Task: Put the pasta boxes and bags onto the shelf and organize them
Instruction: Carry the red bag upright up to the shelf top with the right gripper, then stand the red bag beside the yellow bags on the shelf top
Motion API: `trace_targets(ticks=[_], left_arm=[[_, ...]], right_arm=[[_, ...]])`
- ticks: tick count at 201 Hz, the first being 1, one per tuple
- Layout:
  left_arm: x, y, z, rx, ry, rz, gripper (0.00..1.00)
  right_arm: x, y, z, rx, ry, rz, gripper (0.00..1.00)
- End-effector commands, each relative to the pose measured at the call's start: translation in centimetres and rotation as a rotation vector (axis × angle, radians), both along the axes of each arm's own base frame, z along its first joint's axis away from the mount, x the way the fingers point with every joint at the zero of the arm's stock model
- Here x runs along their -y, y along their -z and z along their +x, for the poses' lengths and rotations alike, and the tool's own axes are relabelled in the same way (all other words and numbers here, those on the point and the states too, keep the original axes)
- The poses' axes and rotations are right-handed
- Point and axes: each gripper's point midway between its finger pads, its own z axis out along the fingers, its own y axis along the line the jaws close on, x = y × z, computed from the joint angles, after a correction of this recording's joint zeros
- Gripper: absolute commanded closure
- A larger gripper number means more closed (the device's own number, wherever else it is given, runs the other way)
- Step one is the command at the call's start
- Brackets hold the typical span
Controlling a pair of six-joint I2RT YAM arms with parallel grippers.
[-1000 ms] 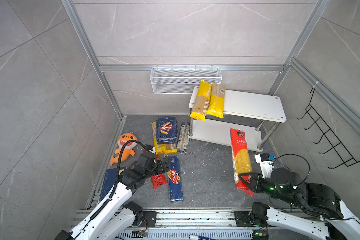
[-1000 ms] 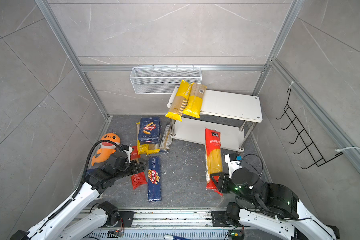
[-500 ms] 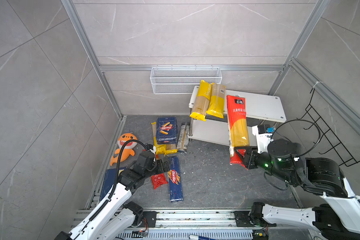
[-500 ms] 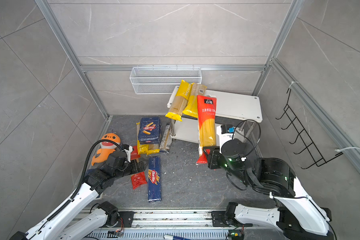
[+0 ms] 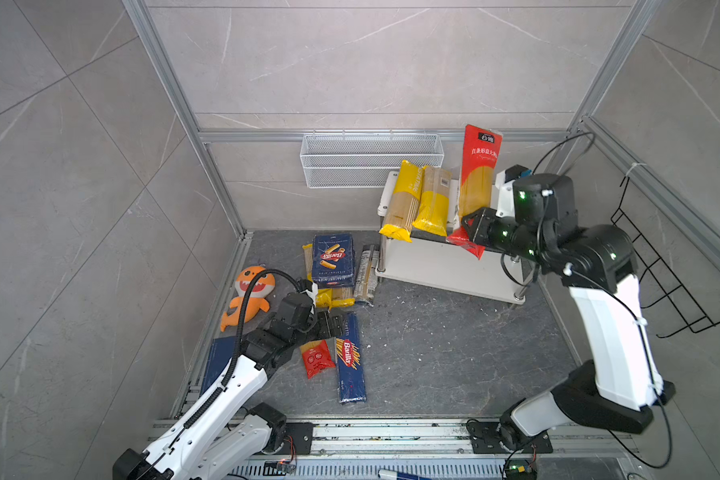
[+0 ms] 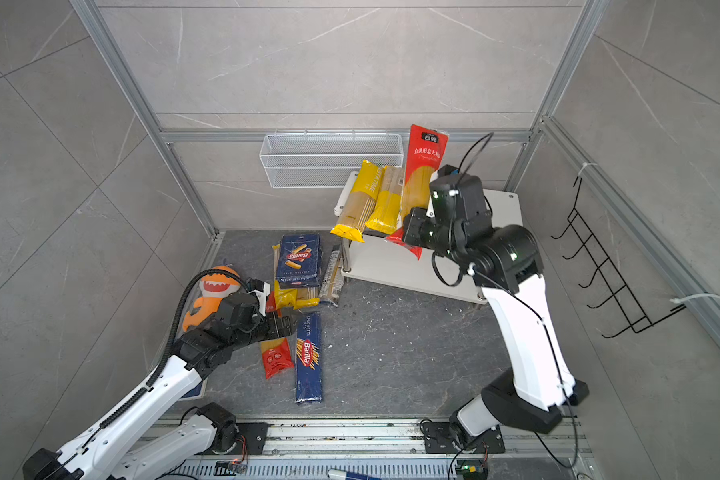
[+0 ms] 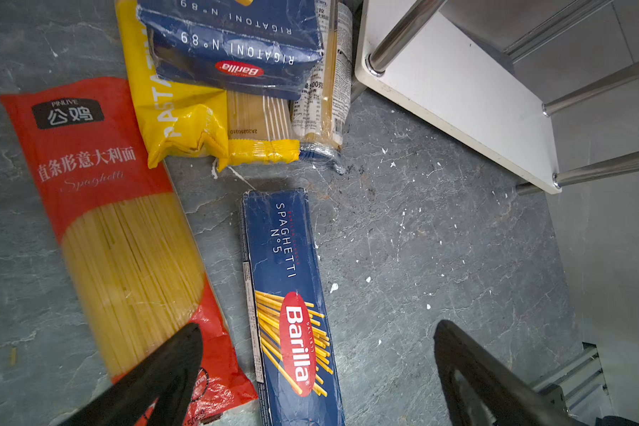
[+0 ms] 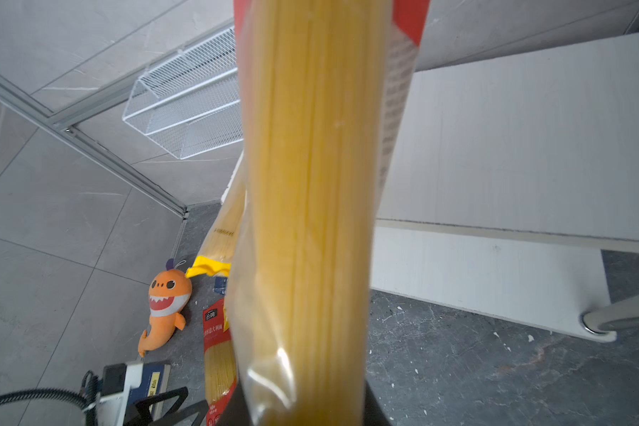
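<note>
Next, my right gripper moves outward and down to the bare part (image 5: 453, 197) (image 8: 440, 159) of the top board, which lies outward of and below it, and releases the red-ended bag beside the yellow-ended ones.
My right gripper (image 5: 470, 232) is shut on the lower end of a red-ended spaghetti bag (image 5: 476, 183), held upright over the front of the white shelf (image 6: 504, 208). Two yellow-ended bags (image 5: 416, 201) lie on its top board and overhang the front edge. On the floor, my left gripper (image 7: 318, 326) hangs open over the long Barilla box (image 7: 292, 295) and a second red bag (image 7: 126, 239). The wider Barilla box (image 5: 333, 259) rests on yellow bags (image 7: 178, 110), beside a clear printed bag (image 5: 366, 270).
An orange shark plush (image 5: 248, 295) and a flat dark blue box (image 5: 217, 361) lie at the left wall. A white mesh basket (image 5: 371, 160) hangs on the back wall and a black hook rack (image 5: 674, 282) on the right wall.
My right arm has lifted the red bag off the floor and swung it up and back over the shelf's top board. The left arm has moved slightly toward the back.
</note>
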Motion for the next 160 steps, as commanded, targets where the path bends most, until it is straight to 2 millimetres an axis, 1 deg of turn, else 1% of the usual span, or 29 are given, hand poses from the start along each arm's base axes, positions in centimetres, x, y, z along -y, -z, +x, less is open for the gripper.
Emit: trace_targets(ticks=[1,3,7,24,42,59,83,96,112,114,118,126,137,145,155,160], left_arm=[[0.2,-2.3,0.7,0.074,0.024,0.002,0.00],[0.1,-2.3,0.7,0.075,0.023,0.005,0.00],[0.1,-2.3,0.8,0.078,0.021,0.009,0.00],[-0.2,-2.4,0.9,0.082,0.015,0.023,0.00],[-0.1,-2.4,1.1,0.084,0.013,0.029,0.00],[-0.1,-2.2,1.2,0.080,0.014,0.036,0.00],[-0.1,-1.8,1.5,0.072,0.011,0.049,0.00],[-0.1,-1.6,1.6,0.067,0.011,0.051,0.00],[0.0,-1.5,1.8,0.064,0.010,0.048,0.00],[0.0,-1.5,1.8,0.065,0.010,0.047,0.00],[0.1,-1.5,1.8,0.063,0.010,0.047,0.00],[0.1,-1.4,1.8,0.063,0.011,0.046,0.00],[0.0,-1.4,1.8,0.064,0.009,0.048,0.00],[-0.1,-1.4,1.8,0.062,0.007,0.050,0.00],[-0.2,-1.3,1.7,0.063,0.006,0.053,0.00],[-0.2,-1.3,1.7,0.063,0.006,0.054,0.00]], right_arm=[[-0.5,-4.1,2.1,0.113,-0.098,0.106,0.95],[-0.4,-4.5,2.2,0.125,-0.099,0.115,0.95],[-0.1,-4.7,2.7,0.128,-0.099,0.126,0.95],[1.1,-4.2,5.0,0.109,-0.082,0.156,0.95],[2.5,-2.9,7.1,0.076,-0.055,0.176,0.95],[3.0,-1.4,8.6,0.041,-0.057,0.193,0.95],[3.3,0.4,9.9,0.003,-0.050,0.181,0.94],[3.4,0.8,10.3,-0.003,-0.046,0.177,0.92],[3.3,1.4,10.9,-0.014,-0.042,0.179,0.87],[3.3,2.2,11.2,-0.037,-0.041,0.177,0.87],[3.2,2.6,11.3,-0.047,-0.041,0.176,0.86],[3.1,3.0,11.5,-0.056,-0.038,0.179,0.82],[3.2,3.4,11.8,-0.065,-0.032,0.176,0.72],[3.3,3.6,11.9,-0.070,-0.027,0.173,0.63],[3.4,3.9,12.1,-0.072,-0.016,0.165,0.48],[3.5,3.9,12.2,-0.071,-0.011,0.163,0.43]])
